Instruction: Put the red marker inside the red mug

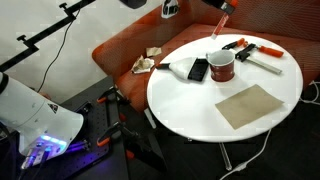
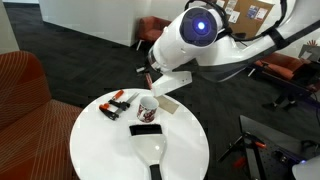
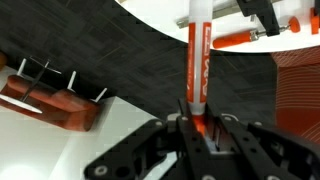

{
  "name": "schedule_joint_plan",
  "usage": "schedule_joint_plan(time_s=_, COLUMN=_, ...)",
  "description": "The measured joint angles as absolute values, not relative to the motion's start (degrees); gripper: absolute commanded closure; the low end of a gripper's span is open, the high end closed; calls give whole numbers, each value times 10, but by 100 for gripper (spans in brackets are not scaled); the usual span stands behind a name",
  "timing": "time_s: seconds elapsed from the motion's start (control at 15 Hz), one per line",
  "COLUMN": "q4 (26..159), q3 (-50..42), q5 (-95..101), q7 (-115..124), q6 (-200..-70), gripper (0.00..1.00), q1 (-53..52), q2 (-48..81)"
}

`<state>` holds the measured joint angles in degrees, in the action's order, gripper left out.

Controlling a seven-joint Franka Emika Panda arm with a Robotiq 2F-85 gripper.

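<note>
The marker hangs above the mug's rim, so my gripper should next move down toward the red mug's opening (image 1: 221,58), lower the marker's tip inside and release it.
The red mug (image 1: 221,66) stands upright on the round white table (image 1: 190,100), with a white patch on its side. It also shows in an exterior view (image 2: 147,107). My gripper (image 3: 195,125) is shut on the red marker (image 3: 196,55), which sticks straight out from the jaws. In an exterior view the gripper (image 1: 223,6) is at the top edge, holding the marker (image 1: 222,27) above and a little behind the mug, clear of its rim. The mug is out of the wrist view.
A white handled object with a black end lies beside the mug. Red-and-black tools (image 1: 247,48) lie behind it and show in the wrist view (image 3: 250,38). A brown sheet (image 1: 250,105) lies near the table's front. A red couch (image 1: 120,50) curves behind the table.
</note>
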<state>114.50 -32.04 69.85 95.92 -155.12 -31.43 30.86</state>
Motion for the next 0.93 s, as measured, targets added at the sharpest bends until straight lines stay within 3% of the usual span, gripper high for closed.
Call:
schedule_joint_plan(time_s=0.4, q4=1114, q3=-341, q5=771, q7=1115, q6=-1511, gripper=95, q1=-341, q2=371)
schedule_joint_plan(time_s=0.93, q4=1096, q3=-102, q5=877, q7=1186, q6=-1311, gripper=95, q1=-164, q2=375)
